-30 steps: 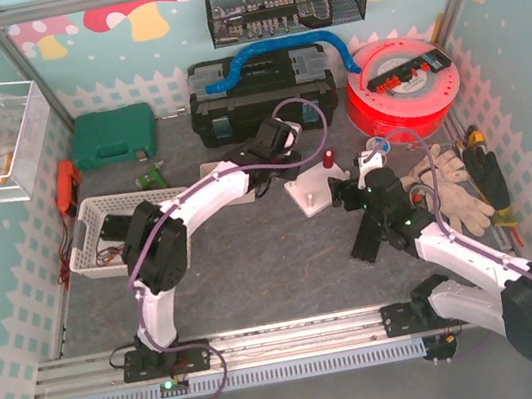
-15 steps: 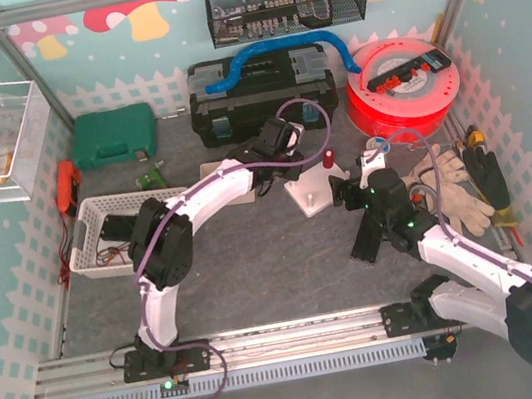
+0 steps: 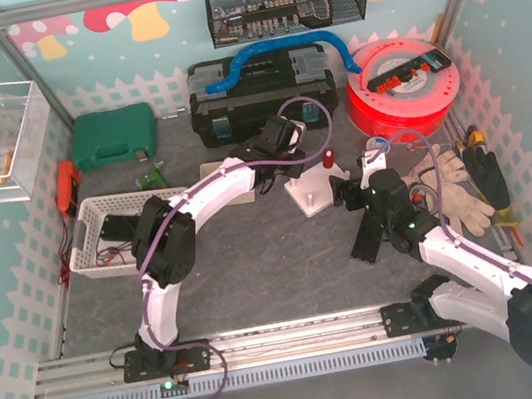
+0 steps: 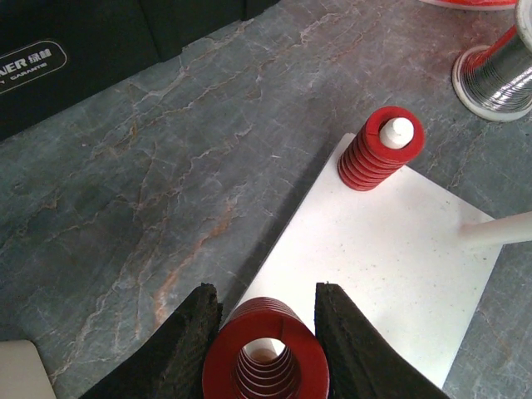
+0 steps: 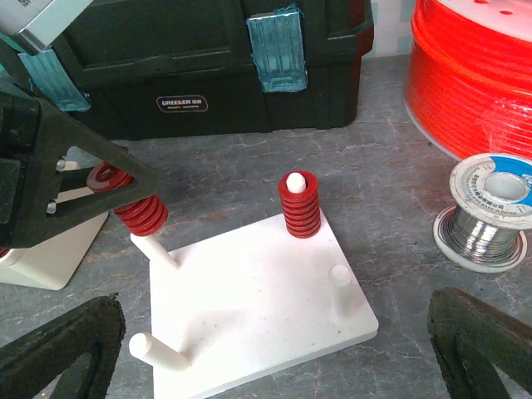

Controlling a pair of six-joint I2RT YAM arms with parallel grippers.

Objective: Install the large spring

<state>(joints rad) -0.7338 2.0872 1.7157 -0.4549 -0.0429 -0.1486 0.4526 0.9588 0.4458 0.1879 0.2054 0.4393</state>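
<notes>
My left gripper should next move down along the white peg below it and let go of the large red spring near the board, because the bottom of the peg is still bare.
A white peg board lies on the grey table, also in the top view. A small red spring sits on its far peg. My left gripper is shut on the large red spring and holds it over the top of the board's far-left peg; the spring is partly slid onto that peg. Two other white pegs stand bare. My right gripper is open and empty, hovering in front of the board.
A black toolbox stands behind the board. A red filament spool is at the back right. A solder wire reel lies right of the board. Gloves lie at the right, a white basket at the left.
My left arm has shifted slightly right toward the board with the large spring. My right arm has hardly moved.
</notes>
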